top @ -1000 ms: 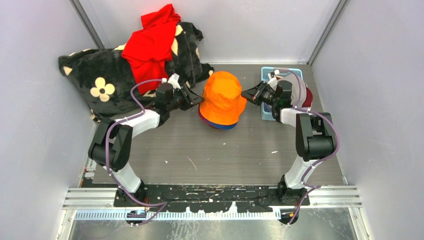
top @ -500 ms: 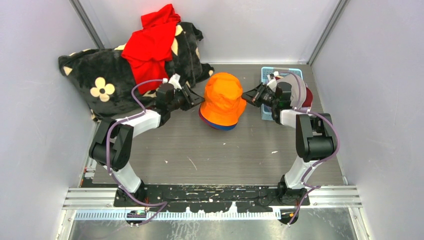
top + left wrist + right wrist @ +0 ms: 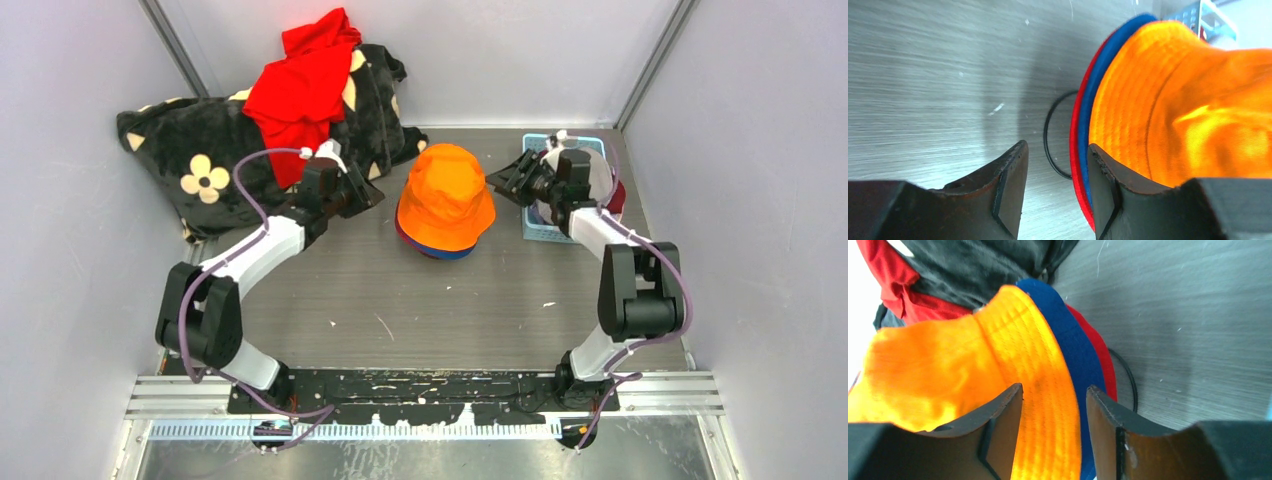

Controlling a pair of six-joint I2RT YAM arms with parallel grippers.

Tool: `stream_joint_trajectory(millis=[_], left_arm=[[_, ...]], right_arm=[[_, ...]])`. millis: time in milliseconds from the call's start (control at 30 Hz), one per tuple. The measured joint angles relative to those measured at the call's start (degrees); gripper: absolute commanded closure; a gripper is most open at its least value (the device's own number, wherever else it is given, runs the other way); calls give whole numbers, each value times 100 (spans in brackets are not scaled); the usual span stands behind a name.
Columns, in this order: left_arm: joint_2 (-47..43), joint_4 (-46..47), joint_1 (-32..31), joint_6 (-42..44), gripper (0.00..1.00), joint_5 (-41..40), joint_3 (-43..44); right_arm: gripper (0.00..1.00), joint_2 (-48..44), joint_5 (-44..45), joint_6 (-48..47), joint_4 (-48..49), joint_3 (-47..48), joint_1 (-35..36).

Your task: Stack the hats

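Note:
Next, my right gripper lifts away, turns over the light blue basket and lowers onto the grey hat, since the orange hat (image 3: 445, 195) already sits on the pile.
An orange hat (image 3: 445, 195) sits crown up on a blue hat (image 3: 455, 252) and a red hat (image 3: 1075, 130), one pile at mid table. In the left wrist view the orange hat (image 3: 1188, 110) fills the right side, with the blue brim (image 3: 1098, 85) under it. My left gripper (image 3: 366, 192) (image 3: 1058, 170) stands open just left of the pile, with bare table and the red brim's edge in its gap. My right gripper (image 3: 499, 183) (image 3: 1054, 410) is open at the pile's right side. The orange brim (image 3: 1048, 390) lies loose below its jaws.
A light blue basket (image 3: 535, 232) at the right holds a grey hat (image 3: 600, 165) and a maroon hat (image 3: 617, 195), partly behind my right arm. A black flowered blanket (image 3: 200, 160) and a red garment (image 3: 300, 90) lie at the back left. A thin black cord loop (image 3: 1048, 135) pokes out from under the pile.
My right gripper has opened, let go of the orange brim and drawn back a little to the right. My left arm has swung back to the left, away from the pile.

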Motion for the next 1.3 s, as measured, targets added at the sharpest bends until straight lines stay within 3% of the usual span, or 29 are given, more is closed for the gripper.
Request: stream_joint_trajectory(millis=[167,333,567,867,1300], left_arm=[[-518,-476,114,304,52,-584,236],[-588,-721,144,501,52,-815,625],[-590,-807,144,525,52,-754,791],[-590,-798,144,501,52,-557,535],[-590,-754,144,496,52,-472,472]], right_arm=[[42,-459,857,-619,-1108,901,-188],[38,-520,2404,-1414,-2509,2199,-236],[39,-264,3768,-2212,-3869,2693,-234],[41,621,4647,-2605,-4682,2835,-234],[48,1123,5062,-2682,-4680,3086,-236]])
